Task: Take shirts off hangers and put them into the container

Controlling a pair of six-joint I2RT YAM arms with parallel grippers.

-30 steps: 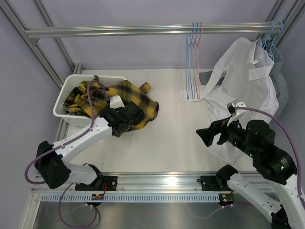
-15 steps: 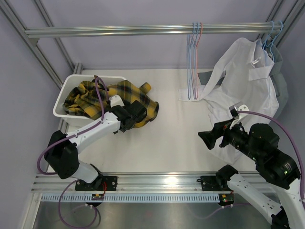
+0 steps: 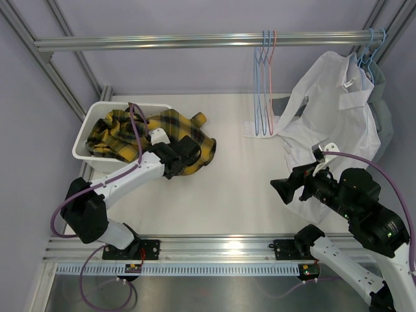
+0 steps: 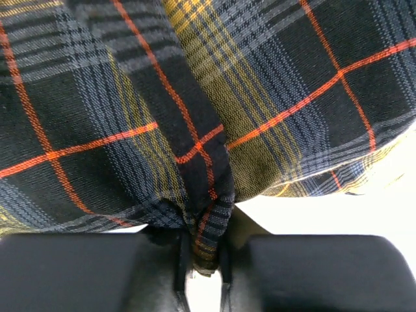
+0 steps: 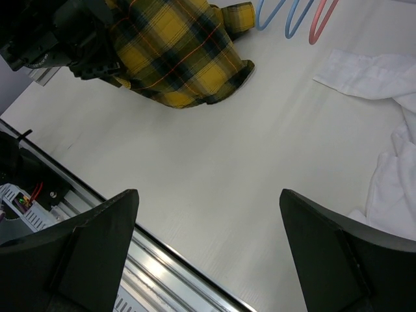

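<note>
I will next move my left gripper over the white container (image 3: 83, 133), which is to its left in the top view, and let go of the shirt's fold, because cloth spills over the container's rim.
The yellow-and-black plaid shirt (image 3: 172, 130) lies half in the white container (image 3: 83, 133) and half spilled over its rim onto the table. My left gripper (image 3: 186, 151) is at the shirt's near right edge, shut on a pinched fold of the plaid cloth (image 4: 195, 97); the fold shows between the jaws of the left gripper (image 4: 203, 260). A white shirt (image 3: 338, 110) hangs from a light blue hanger (image 3: 367, 55) at the right, its lower part draped on the table. My right gripper (image 3: 285, 188) hovers open and empty, just left of the white shirt's hem.
Three bare hangers (image 3: 265, 84), two light blue and one pink, hang from the rail (image 3: 162, 43). A grey garment (image 3: 385, 110) hangs behind the white shirt. The right wrist view shows the table's front rail (image 5: 169, 260), the plaid shirt (image 5: 182, 58) and white cloth (image 5: 390, 162).
My left gripper reached into the plaid shirt's edge and closed on a fold of it. The right arm shifted slightly and stays open.
</note>
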